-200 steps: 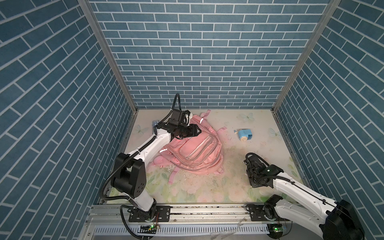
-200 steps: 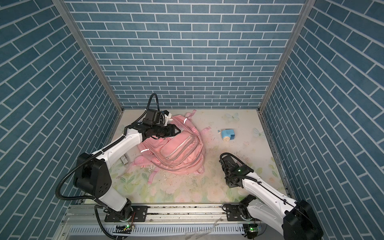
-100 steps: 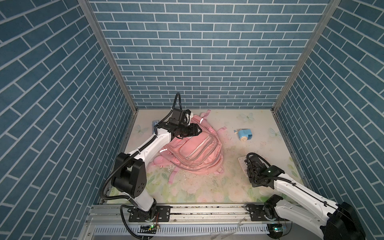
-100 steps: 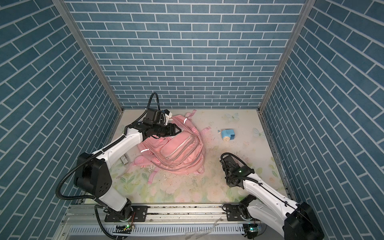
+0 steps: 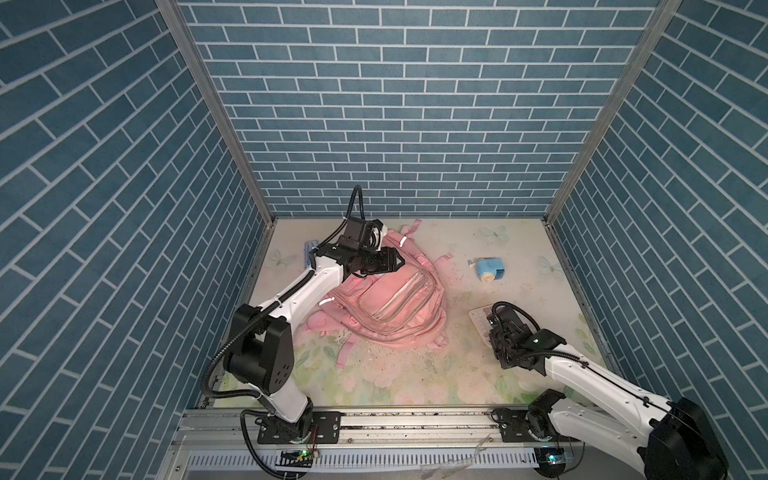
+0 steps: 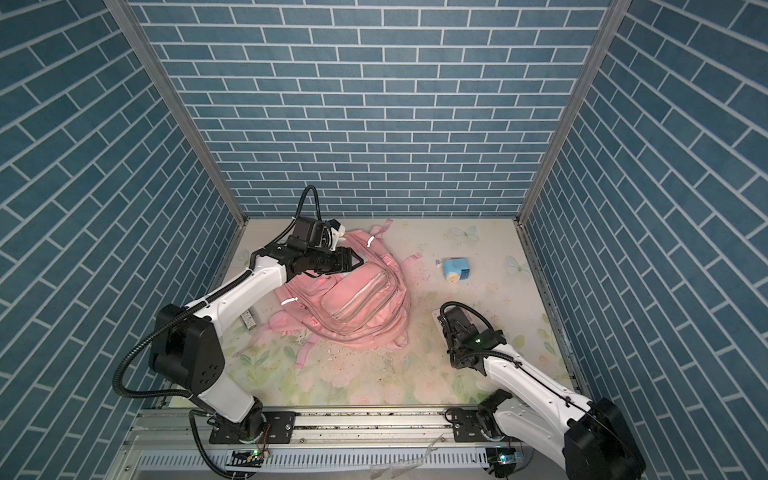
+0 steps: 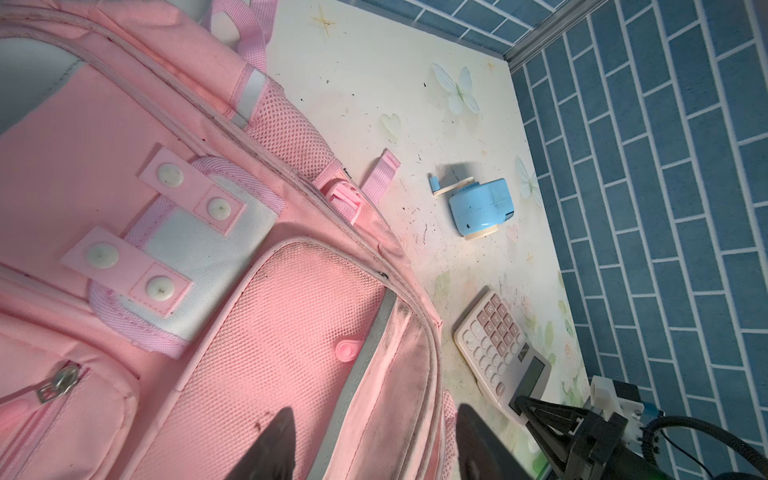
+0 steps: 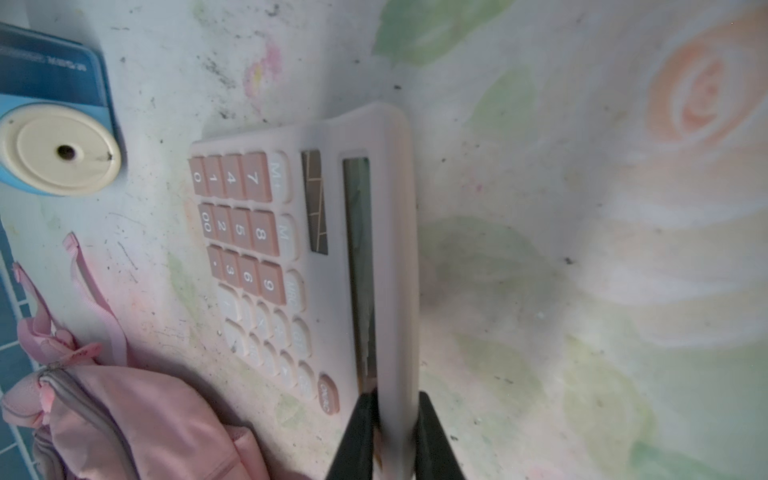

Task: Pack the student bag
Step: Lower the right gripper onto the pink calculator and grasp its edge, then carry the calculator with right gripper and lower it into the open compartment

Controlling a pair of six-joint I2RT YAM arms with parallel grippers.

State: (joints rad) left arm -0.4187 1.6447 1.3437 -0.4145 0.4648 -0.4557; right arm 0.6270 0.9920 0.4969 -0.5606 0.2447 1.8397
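I need to move my open left gripper down and back toward my base, onto the flap's grey-edged rim, because the flap is lying flat over the bag.
The student bag, a big pink backpack, lies front up in the middle of the floral mat. My left gripper hovers open over the bag's upper end, its dark fingers apart above the mesh and grey strip, holding nothing. A pink calculator lies to the right of the bag. My right gripper is shut on the calculator's display-end edge, one finger on each face. In both top views the arm hides most of the calculator.
A light-blue pencil sharpener stands behind the calculator, near the right wall. A flat blue item lies by the left wall. Loose bag straps trail toward the front. Brick walls enclose three sides.
The right gripper's jaws have closed onto the calculator's display edge. The left arm and the bag have not moved.
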